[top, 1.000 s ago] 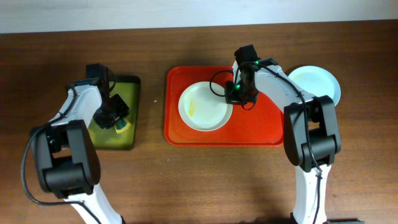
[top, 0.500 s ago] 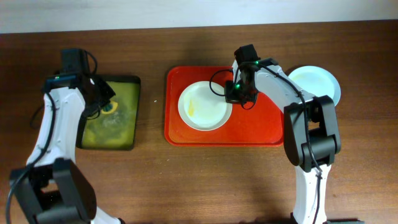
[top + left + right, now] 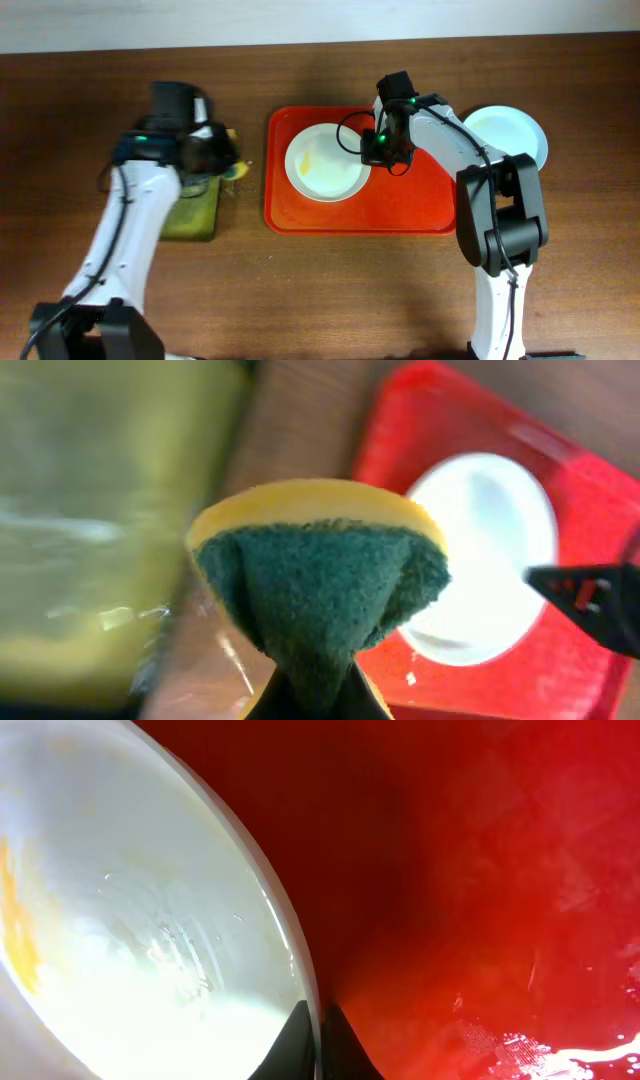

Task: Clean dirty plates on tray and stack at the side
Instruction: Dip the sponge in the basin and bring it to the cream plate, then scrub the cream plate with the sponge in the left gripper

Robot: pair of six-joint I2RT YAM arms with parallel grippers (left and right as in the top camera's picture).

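I should lower my left gripper to the smeared plate next and wipe it. Then I should carry the sponge (image 3: 320, 575) down into the black tray's liquid (image 3: 90, 570) and let go of it.
A white plate (image 3: 325, 165) with a yellowish smear lies on the red tray (image 3: 410, 205). My right gripper (image 3: 375, 152) is shut on the plate's right rim (image 3: 290, 960); its fingers pinch the edge (image 3: 318, 1035). My left gripper (image 3: 228, 165) is shut on a yellow and green sponge (image 3: 320, 575) and holds it above the wood between the black tray and the red tray (image 3: 420, 410). The plate also shows in the left wrist view (image 3: 490, 550). A pale mint-green plate (image 3: 510, 132) sits on the table right of the red tray.
A black tray (image 3: 195, 215) with yellow-green liquid lies left of the red tray, partly hidden under my left arm. It shows blurred in the left wrist view (image 3: 100, 530). A pale wall edge runs along the table's far side.
My left arm has lifted the sponge out of the black tray and swung it right toward the red tray. The plate has shifted slightly in the right gripper.
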